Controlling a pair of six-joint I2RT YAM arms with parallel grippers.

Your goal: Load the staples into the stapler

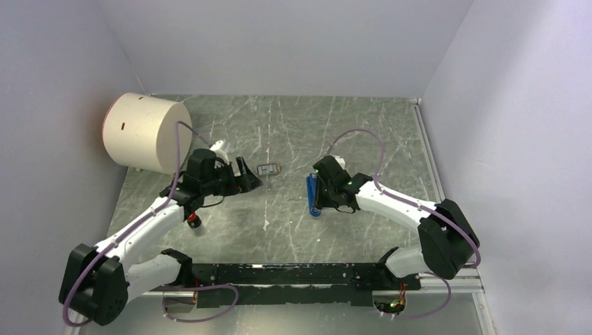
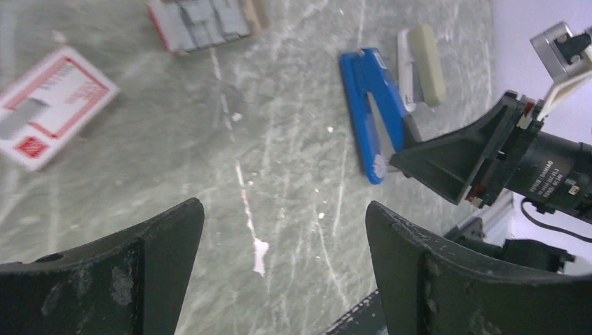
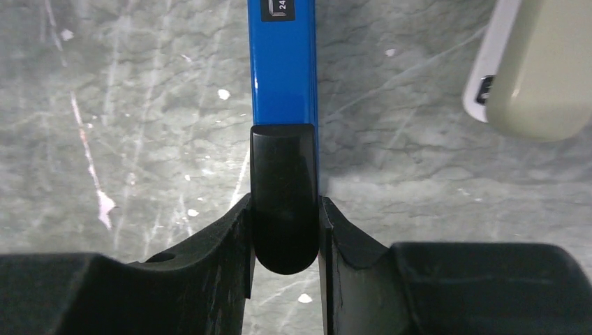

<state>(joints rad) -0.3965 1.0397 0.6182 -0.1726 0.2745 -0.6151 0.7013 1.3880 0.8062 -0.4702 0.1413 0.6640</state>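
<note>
My right gripper next swings the stapler's black end up and outward past its far end (image 1: 311, 176), where the stapler's blue halves join, then lets go of it.
The slim blue stapler (image 1: 313, 197) lies on the grey table right of centre. My right gripper (image 1: 317, 194) is shut on its black end (image 3: 285, 195), a finger on each side, while the blue body (image 3: 283, 63) points away from it. In the left wrist view the stapler (image 2: 366, 105) shows a grey strip along its length. A small tray of grey staples (image 1: 268, 169) lies at mid-table and also shows in the left wrist view (image 2: 202, 21). My left gripper (image 1: 248, 179) is open and empty (image 2: 285, 230), left of the tray.
A pale off-white slim bar (image 3: 537, 70) lies just beyond the stapler (image 2: 426, 63). A red-and-white staple box (image 2: 52, 105) lies on the table. A big cream cylinder (image 1: 143, 132) stands at the back left. White walls enclose the table.
</note>
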